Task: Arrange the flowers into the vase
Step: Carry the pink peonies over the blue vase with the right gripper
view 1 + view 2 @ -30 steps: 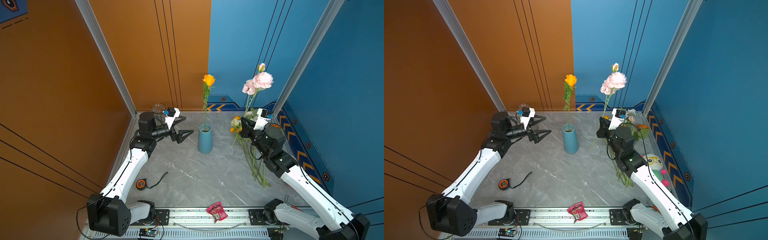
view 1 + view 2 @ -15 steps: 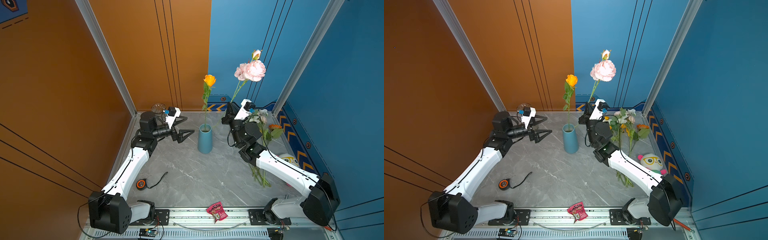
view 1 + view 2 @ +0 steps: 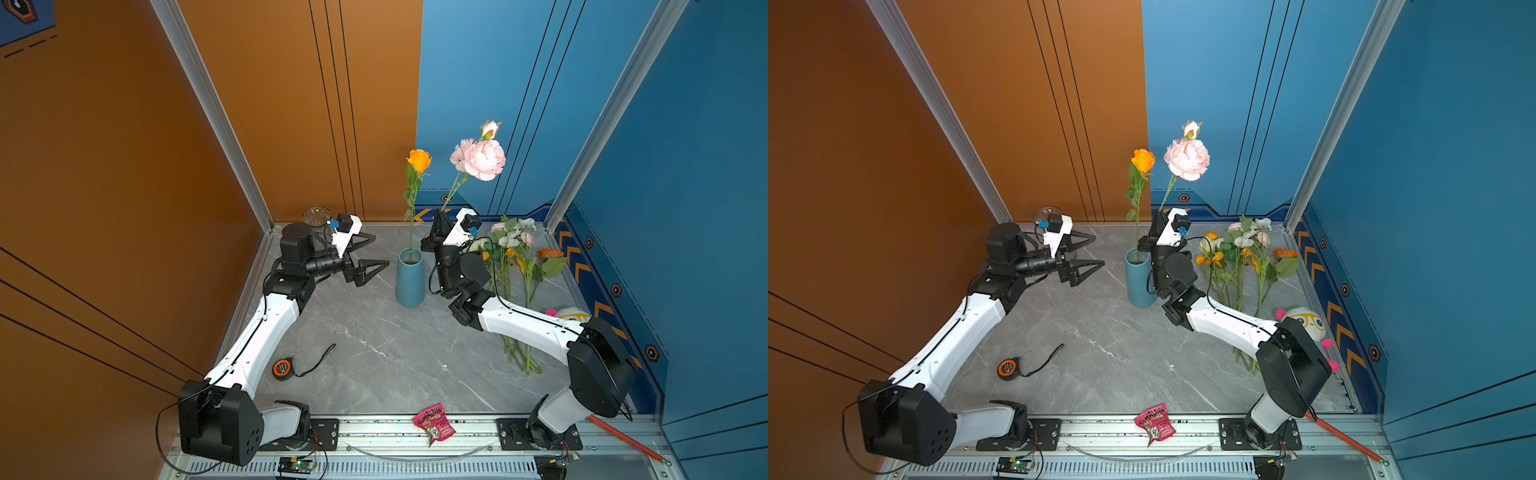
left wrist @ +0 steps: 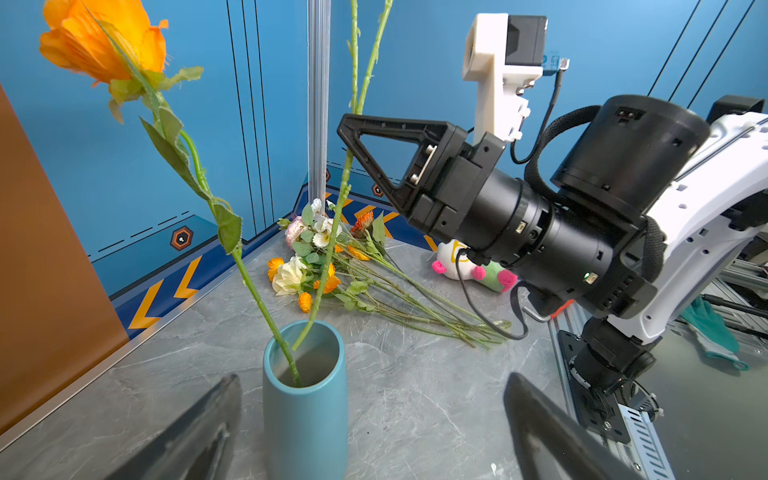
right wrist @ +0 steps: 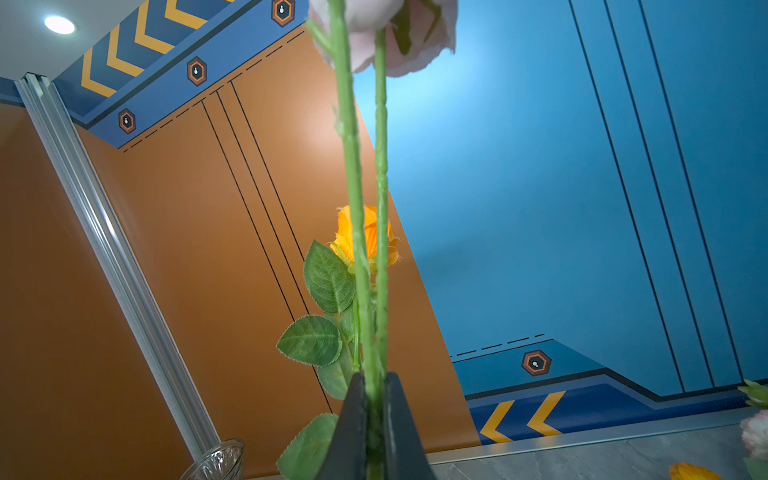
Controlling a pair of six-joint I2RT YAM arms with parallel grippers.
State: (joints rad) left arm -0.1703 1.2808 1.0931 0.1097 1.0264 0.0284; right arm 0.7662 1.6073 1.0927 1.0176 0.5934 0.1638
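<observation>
The vase's opening (image 3: 411,256), with the stem's lower end already inside, lies below my right gripper, so it should lower toward the vase's rim and release the pink flower's stem.
A teal vase (image 3: 409,278) (image 3: 1139,278) (image 4: 305,399) stands mid-table with an orange flower (image 3: 418,161) (image 3: 1143,160) (image 4: 104,39) upright in it. My right gripper (image 3: 437,226) (image 3: 1156,224) (image 5: 375,376) is shut on the stem of a pale pink flower (image 3: 482,160) (image 3: 1187,160), just right of the vase. In the left wrist view that stem's lower end dips inside the vase mouth. My left gripper (image 3: 380,249) (image 3: 1099,250) (image 4: 374,399) hangs open left of the vase, holding nothing. More flowers (image 3: 515,257) (image 3: 1241,253) (image 4: 332,266) lie in a pile at the right.
A glass vase (image 3: 316,216) (image 5: 216,461) stands in the back left corner. An orange tape measure (image 3: 281,368) lies front left, a pink snack packet (image 3: 433,426) on the front rail. A plush toy (image 3: 1304,322) sits by the right wall.
My right arm carried the pink flower left from above the pile to the vase, then lowered it. The left arm has not moved.
</observation>
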